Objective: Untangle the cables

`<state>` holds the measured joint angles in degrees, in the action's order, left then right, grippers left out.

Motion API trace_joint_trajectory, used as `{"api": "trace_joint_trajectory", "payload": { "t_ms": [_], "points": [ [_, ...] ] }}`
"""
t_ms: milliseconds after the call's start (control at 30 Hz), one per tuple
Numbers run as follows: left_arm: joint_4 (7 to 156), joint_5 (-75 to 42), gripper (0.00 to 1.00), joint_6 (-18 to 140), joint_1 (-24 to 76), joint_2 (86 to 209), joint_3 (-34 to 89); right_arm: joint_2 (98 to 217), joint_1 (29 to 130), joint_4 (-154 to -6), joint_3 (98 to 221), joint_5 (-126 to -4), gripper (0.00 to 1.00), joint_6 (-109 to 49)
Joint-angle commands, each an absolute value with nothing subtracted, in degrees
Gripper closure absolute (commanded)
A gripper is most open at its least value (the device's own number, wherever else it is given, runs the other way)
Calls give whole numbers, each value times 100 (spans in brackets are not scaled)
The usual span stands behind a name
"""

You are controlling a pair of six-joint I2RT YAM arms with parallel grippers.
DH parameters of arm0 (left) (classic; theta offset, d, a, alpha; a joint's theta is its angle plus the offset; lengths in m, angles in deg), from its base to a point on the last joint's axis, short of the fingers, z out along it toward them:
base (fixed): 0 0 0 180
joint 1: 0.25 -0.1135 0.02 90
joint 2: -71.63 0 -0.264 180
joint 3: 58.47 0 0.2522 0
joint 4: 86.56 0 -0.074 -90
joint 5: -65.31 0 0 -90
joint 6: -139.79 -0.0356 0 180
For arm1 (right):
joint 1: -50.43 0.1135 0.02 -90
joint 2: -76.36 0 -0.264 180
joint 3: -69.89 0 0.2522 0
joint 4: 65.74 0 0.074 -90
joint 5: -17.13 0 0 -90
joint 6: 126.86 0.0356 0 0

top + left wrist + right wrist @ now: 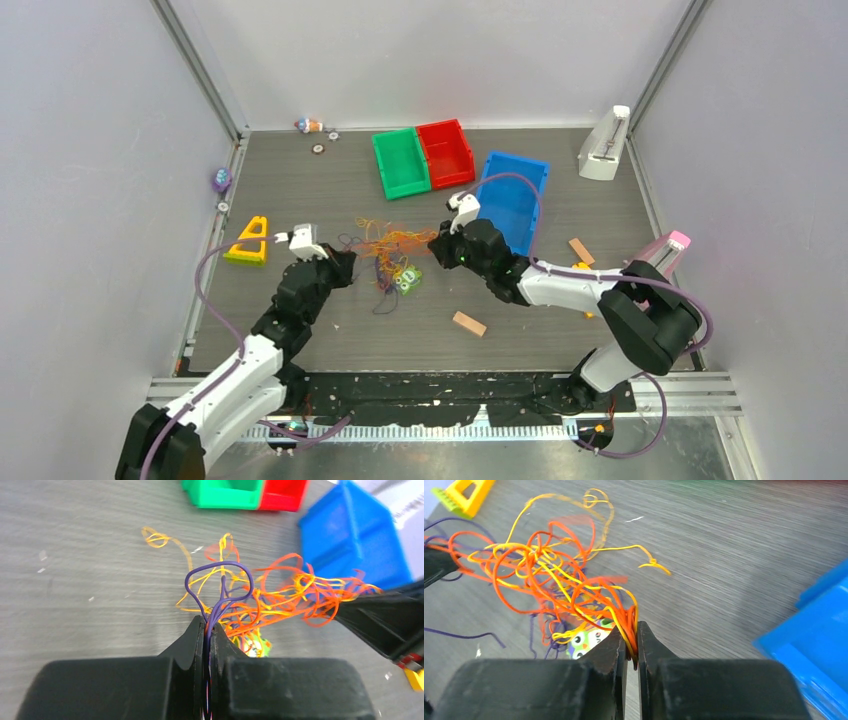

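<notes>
The right gripper will move next toward the blue bin, to its right in the top view, to spread out the cable loops that are still bunched and let go of them.
A tangle of thin orange, yellow and dark purple cables hangs stretched between my two grippers above the table's middle. My left gripper is shut on a bundle of purple cables, which loop up out of its jaws. My right gripper is shut on orange and yellow cables at the tangle's right end. In the left wrist view the orange and yellow cables run right to the other gripper. Loose purple strands trail down to the table.
A small green owl toy lies under the tangle. Green, red and blue bins stand behind. A yellow triangle block is at the left, a wooden block in front, another at the right.
</notes>
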<state>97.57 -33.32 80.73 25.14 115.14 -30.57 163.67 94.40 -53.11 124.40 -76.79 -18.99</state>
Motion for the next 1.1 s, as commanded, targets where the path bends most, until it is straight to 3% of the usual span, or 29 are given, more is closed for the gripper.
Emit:
{"api": "trace_joint_trajectory", "payload": {
  "t_ms": [0,133,333,467,700,733,767,800,900,933,1000,1067],
  "points": [
    [8419,-6109,100,8523,2357,11297,-2882,16242,9227,-6118,12761,-9829,83,-1643],
    [8199,-6796,100,8903,2359,11114,-2988,16058,9225,-6450,12681,-10913,80,-1297],
    [8385,-6680,100,8874,2357,11297,-2980,15702,9223,-6140,12370,-11188,80,-1351],
    [8394,-6512,100,8778,2357,11402,-2909,15504,9228,-5572,12130,-10629,76,-1685],
    [9016,-4698,98,7789,2357,11585,-2791,15372,9227,-4204,11566,-8481,73,-2260],
    [8988,-4494,90,7681,2357,11638,-2724,15399,9227,-4118,11569,-8380,72,-2270],
    [8980,-4220,76,7544,2357,11679,-2647,15424,9227,-4091,11575,-8177,65,-2297],
    [8978,-3912,56,7399,2353,11691,-2600,15465,9227,-4056,11611,-7969,62,-2319],
    [9218,-3686,27,7159,2581,11589,-2666,15545,9222,-3912,11630,-7575,42,-2361],
    [9288,-3748,20,7063,2663,11552,-2694,15592,9225,-3901,11642,-7493,34,-2357],
    [9303,-3818,17,6982,2759,11542,-2689,15707,9223,-3969,11735,-7442,24,-2333],
    [9283,-3878,16,6952,2787,11655,-2626,15886,9227,-4265,11961,-7446,21,-2320]
  ]
}}
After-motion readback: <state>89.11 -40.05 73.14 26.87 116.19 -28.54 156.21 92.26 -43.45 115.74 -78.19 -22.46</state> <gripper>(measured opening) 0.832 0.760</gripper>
